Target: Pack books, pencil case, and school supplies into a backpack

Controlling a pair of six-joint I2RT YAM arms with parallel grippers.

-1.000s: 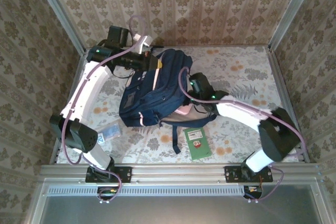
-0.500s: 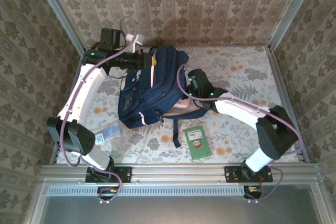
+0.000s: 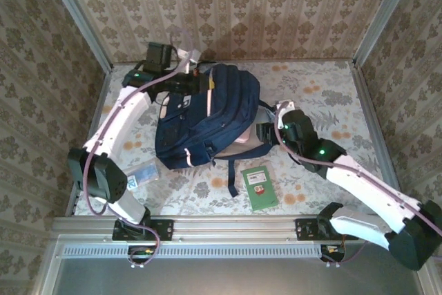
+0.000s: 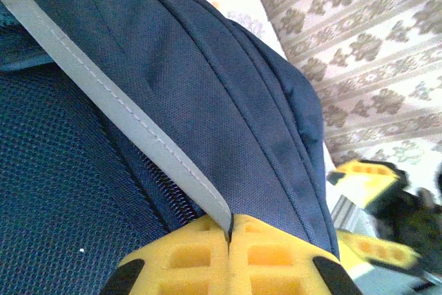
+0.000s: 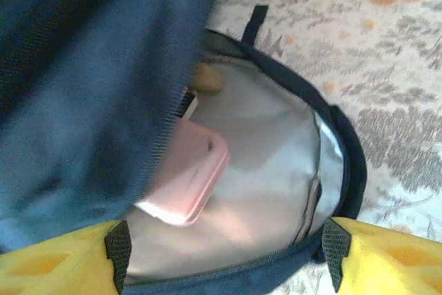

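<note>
The raised flap comes down over the backpack's opening (image 3: 242, 146) next, and my left gripper releases the fabric. The opening lies below it, with the pencil case inside.
The navy backpack (image 3: 207, 112) lies in the middle of the table with its mouth facing right. My left gripper (image 3: 196, 78) is at its top far end, shut on the backpack fabric (image 4: 207, 88) beside a grey stripe (image 4: 117, 108), holding the flap up. My right gripper (image 3: 264, 132) stands open just outside the mouth, nothing between its fingers (image 5: 117, 248). Inside, on the grey lining (image 5: 276, 150), a pink rounded pencil case (image 5: 185, 177) shows partly under the blue flap (image 5: 83, 67). A small green book (image 3: 260, 188) lies on the table in front. A blue-and-white packet (image 3: 141, 174) of school supplies lies at the front left.
Dark straps (image 3: 231, 170) trail from the backpack towards the green book. Patterned walls and metal posts close the table in on three sides. A rail (image 3: 235, 226) runs along the near edge. Open tabletop (image 3: 324, 94) lies at the back right.
My right gripper has drawn back out of the backpack's mouth, to the right and nearer. My left gripper has shifted slightly right with the flap still held.
</note>
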